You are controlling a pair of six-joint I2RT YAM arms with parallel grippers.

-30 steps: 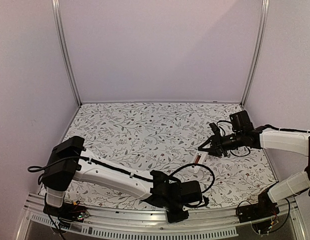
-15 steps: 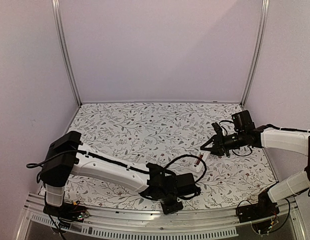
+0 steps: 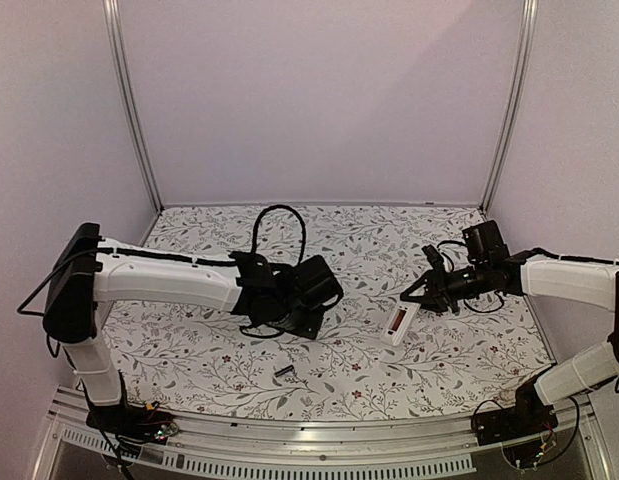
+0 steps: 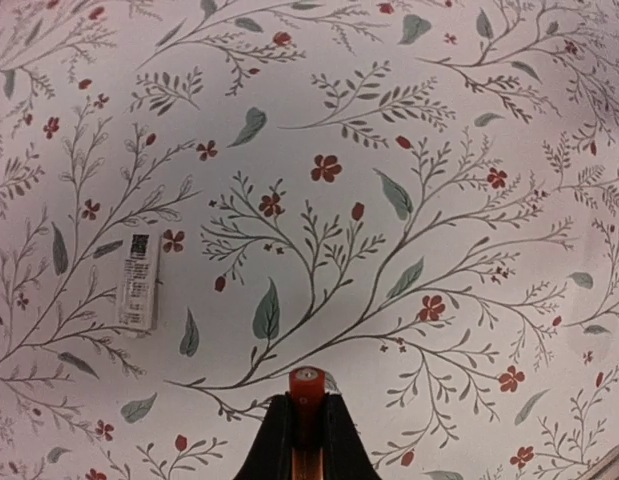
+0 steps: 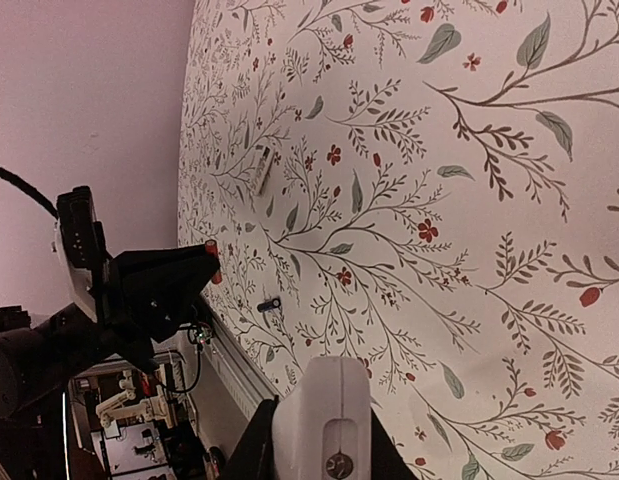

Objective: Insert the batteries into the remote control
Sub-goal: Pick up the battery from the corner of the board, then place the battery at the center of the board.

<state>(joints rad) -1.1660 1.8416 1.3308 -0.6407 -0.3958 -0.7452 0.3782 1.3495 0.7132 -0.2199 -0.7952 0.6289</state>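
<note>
My left gripper should move down and to its left in the top view, onto clear tabletop beyond the dark battery, and let go of the orange-red battery there.
My left gripper [image 3: 301, 320] hangs above the middle of the table, shut on the orange-red battery [image 4: 307, 382], whose metallic end sticks out past the fingertips. The dark battery [image 3: 283, 371] lies on the table near the front edge; it also shows in the right wrist view [image 5: 269, 303]. My right gripper [image 3: 408, 299] is shut on the white remote control [image 3: 398, 323], holding it tilted just above the table at the right. In the right wrist view the remote [image 5: 324, 395] fills the gap between the fingers.
A small loose white battery cover [image 4: 139, 283] with a printed label lies flat on the floral table, left of the left gripper; it also shows in the right wrist view [image 5: 264, 170]. Metal rails and walls frame the table.
My left arm has swung from the front edge up and back toward the table's middle, carrying the orange-red battery. The dark battery is now uncovered. The right gripper has barely moved.
</note>
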